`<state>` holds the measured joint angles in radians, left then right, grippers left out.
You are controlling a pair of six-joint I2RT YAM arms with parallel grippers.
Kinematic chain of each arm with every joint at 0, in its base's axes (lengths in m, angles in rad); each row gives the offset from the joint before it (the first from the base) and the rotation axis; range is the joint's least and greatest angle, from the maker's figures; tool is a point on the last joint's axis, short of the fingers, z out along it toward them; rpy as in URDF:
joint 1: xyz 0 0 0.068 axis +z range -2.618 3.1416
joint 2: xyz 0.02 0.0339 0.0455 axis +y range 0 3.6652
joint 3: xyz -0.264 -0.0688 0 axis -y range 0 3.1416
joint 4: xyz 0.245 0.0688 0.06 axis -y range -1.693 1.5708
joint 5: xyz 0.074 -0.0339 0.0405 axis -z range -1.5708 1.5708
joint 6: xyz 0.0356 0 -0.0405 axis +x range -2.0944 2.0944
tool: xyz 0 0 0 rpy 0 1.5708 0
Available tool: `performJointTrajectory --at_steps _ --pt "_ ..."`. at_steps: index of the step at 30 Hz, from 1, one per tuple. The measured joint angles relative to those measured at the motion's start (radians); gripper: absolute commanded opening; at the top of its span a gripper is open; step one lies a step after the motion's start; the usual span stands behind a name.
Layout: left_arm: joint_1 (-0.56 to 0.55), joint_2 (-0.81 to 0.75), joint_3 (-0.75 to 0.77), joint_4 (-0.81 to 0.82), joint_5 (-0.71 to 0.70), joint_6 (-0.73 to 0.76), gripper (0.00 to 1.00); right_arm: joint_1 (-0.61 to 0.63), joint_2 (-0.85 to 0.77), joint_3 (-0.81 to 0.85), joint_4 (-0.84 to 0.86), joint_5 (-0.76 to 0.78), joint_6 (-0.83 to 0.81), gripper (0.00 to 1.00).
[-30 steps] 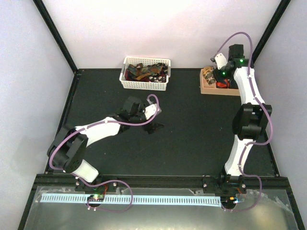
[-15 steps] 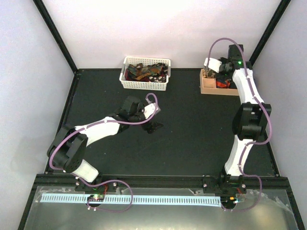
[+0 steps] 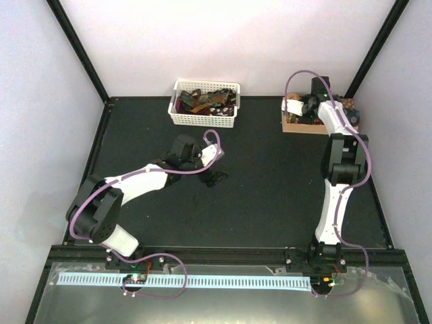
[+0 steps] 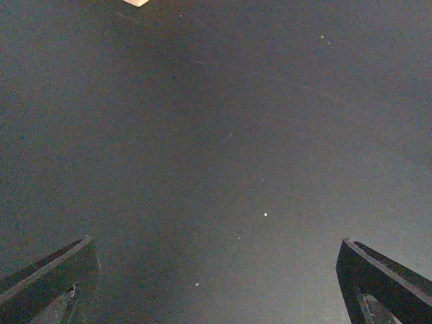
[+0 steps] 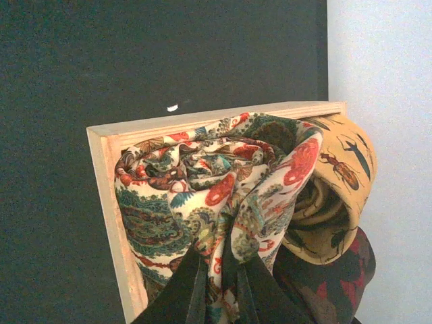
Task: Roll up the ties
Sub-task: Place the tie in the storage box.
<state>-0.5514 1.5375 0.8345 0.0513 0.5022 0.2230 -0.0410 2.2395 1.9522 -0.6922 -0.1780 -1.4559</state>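
Observation:
My right gripper pushes the floral tie's fold down into the wooden box's near corner next and releases it, since the rolled floral tie bulges above the box's rim.
A rolled floral tie (image 5: 202, 182) in red, green and beige sits in the left end of the wooden box (image 5: 108, 202). My right gripper (image 5: 227, 263) is shut on a fold of that tie. Beside it lie a yellow tie with beetles (image 5: 341, 175) and a dark red tie (image 5: 334, 287). From above, the right gripper (image 3: 305, 110) hangs over the box (image 3: 317, 127). More ties (image 3: 202, 101) lie in a heap in the basket. My left gripper (image 3: 214, 177) is open low over the black mat, its dark fingers (image 4: 47, 280) wide apart with nothing between them.
The white slatted basket (image 3: 204, 119) stands at the back centre of the black table (image 3: 270, 196). The wooden box sits at the back right corner, close to the black frame post (image 3: 368, 54). White walls enclose the table.
The right arm has folded back and its wrist has swung left over the wooden box. The left arm has barely moved.

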Motion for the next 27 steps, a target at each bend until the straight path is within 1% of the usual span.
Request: performJointTrajectory --at_steps 13,14,17,22,23,25,27 --pt "0.009 0.000 0.000 0.000 0.006 -0.014 0.99 0.002 0.072 0.046 -0.032 0.061 -0.092 0.01" --pt "0.009 0.000 0.000 0.000 0.009 -0.015 0.99 0.003 0.072 0.051 -0.039 0.064 -0.097 0.05" --pt "0.010 0.000 0.000 0.000 0.019 -0.017 0.99 0.007 0.081 0.072 -0.057 0.069 -0.099 0.20" --pt "0.021 0.000 0.000 -0.004 0.023 -0.016 0.99 0.008 0.105 0.101 -0.075 0.076 -0.071 0.48" --pt "0.023 0.000 0.001 -0.006 0.023 -0.016 0.99 0.008 0.105 0.101 -0.078 0.076 -0.064 0.56" --pt "0.028 0.000 0.002 -0.012 0.024 -0.016 0.99 0.008 0.097 0.094 -0.068 0.074 -0.055 0.65" --pt "0.031 0.000 0.009 -0.023 0.027 -0.016 0.99 0.008 0.073 0.076 -0.059 0.068 -0.042 0.72"
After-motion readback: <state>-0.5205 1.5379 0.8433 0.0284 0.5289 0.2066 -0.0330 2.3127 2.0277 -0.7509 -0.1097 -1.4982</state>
